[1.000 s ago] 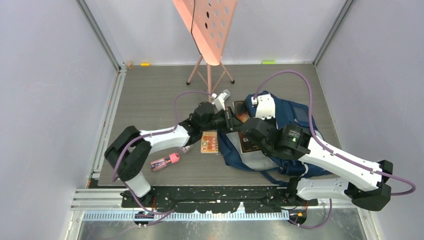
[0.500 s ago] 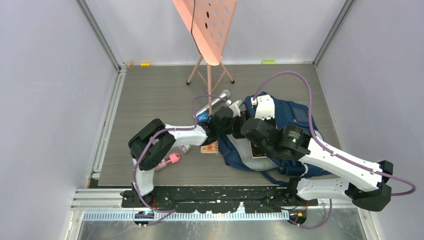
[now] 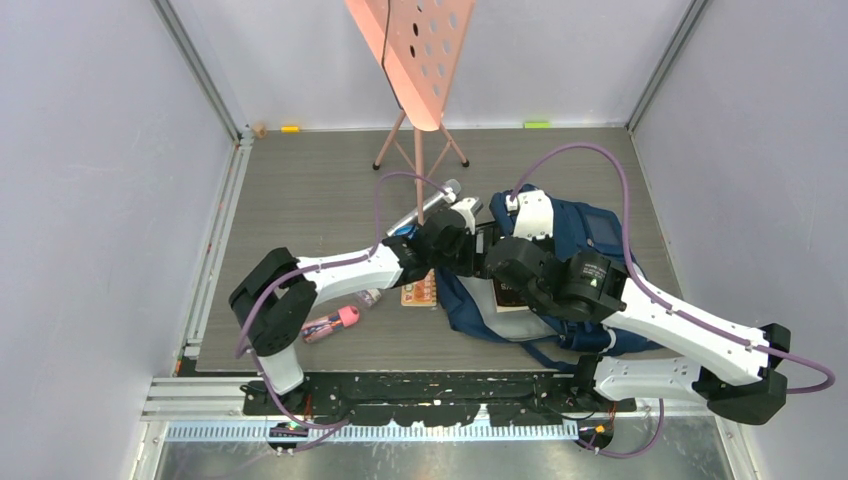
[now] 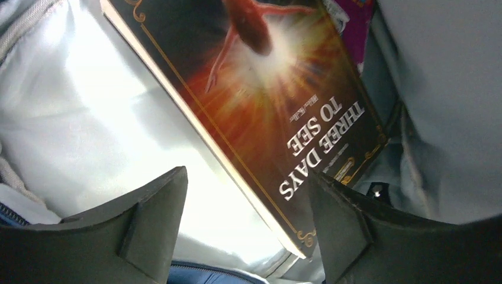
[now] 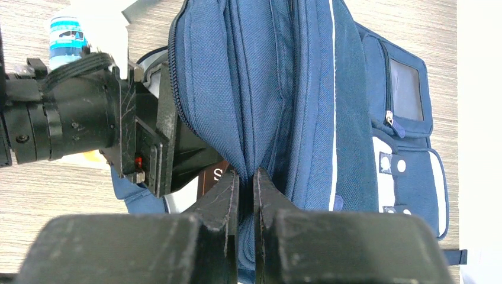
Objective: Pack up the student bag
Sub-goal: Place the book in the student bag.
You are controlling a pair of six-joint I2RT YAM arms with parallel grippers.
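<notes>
I will next lower the blue fold with my right gripper toward the pale lining (image 3: 512,322) (image 5: 183,199) below it and let go there, because the book is already inside.
The student bag (image 3: 592,232), navy blue with grey patches, lies on its side right of centre. My right gripper (image 5: 247,175) is shut on a fold of its blue fabric (image 5: 308,89) and holds the mouth up. My left gripper (image 4: 247,177) reaches into that mouth, open, its fingers (image 4: 155,213) apart with nothing pinched between them. A dark book (image 4: 278,89) titled "Three Days to See" lies slanted on the bag's pale lining (image 4: 89,118), its near corner next to the right-hand finger. From above only a sliver of the book (image 3: 505,293) shows.
A pink music stand (image 3: 415,50) rises behind the arms, its tripod legs (image 3: 418,150) just behind the left wrist. A silver microphone (image 3: 428,203) lies by the legs. An orange card (image 3: 420,289) and a pink item (image 3: 336,321) lie left of the bag.
My left gripper has lowered the book into the bag's mouth and opened, letting it go onto the lining. My right gripper has kept its hold on the fabric.
</notes>
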